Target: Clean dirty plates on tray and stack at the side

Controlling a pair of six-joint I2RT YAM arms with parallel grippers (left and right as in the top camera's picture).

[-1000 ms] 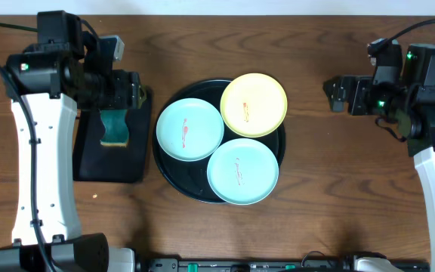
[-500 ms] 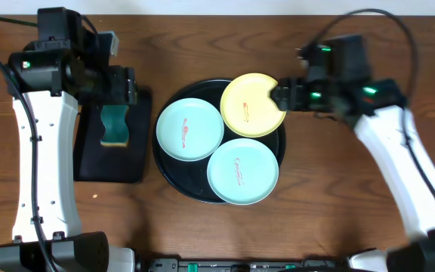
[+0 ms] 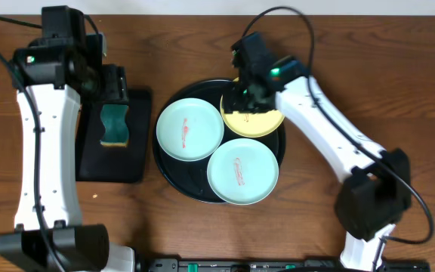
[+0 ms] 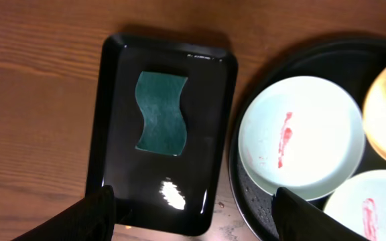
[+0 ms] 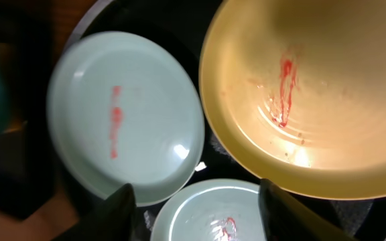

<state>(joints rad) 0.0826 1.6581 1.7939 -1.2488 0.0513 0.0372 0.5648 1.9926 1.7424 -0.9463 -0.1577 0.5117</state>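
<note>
My left gripper is open and should move down toward the rectangular black tray until its fingers are on both sides of the green sponge's narrow middle (image 3: 115, 125) (image 4: 161, 111), because the plates have red smears to wipe.
Three plates lie on the round black tray (image 3: 165, 160): a mint-blue plate (image 3: 189, 129) at the left, a second mint-blue plate (image 3: 242, 171) at the front, and a yellow plate (image 3: 261, 122) at the back right. All have red smears. My right gripper (image 3: 248, 94) is open and empty above the yellow plate's left edge. In the right wrist view the open jaws (image 5: 200, 214) frame the front mint plate (image 5: 213, 217), with the yellow plate (image 5: 307, 94) and the left mint plate (image 5: 122, 114) beyond. My left gripper (image 3: 115, 79) is open and empty above the rectangular tray.
A rectangular black tray (image 3: 89, 162) left of the round tray holds a green sponge (image 3: 114, 126). In the left wrist view the sponge (image 4: 161, 112) lies on this tray (image 4: 112, 134), with the left mint plate (image 4: 300, 137) to the right. Bare wooden table (image 3: 331, 227) surrounds both trays.
My right arm has swung from the far right of the table leftward over the round tray, ending above the yellow plate. My left gripper has shifted slightly toward the back.
</note>
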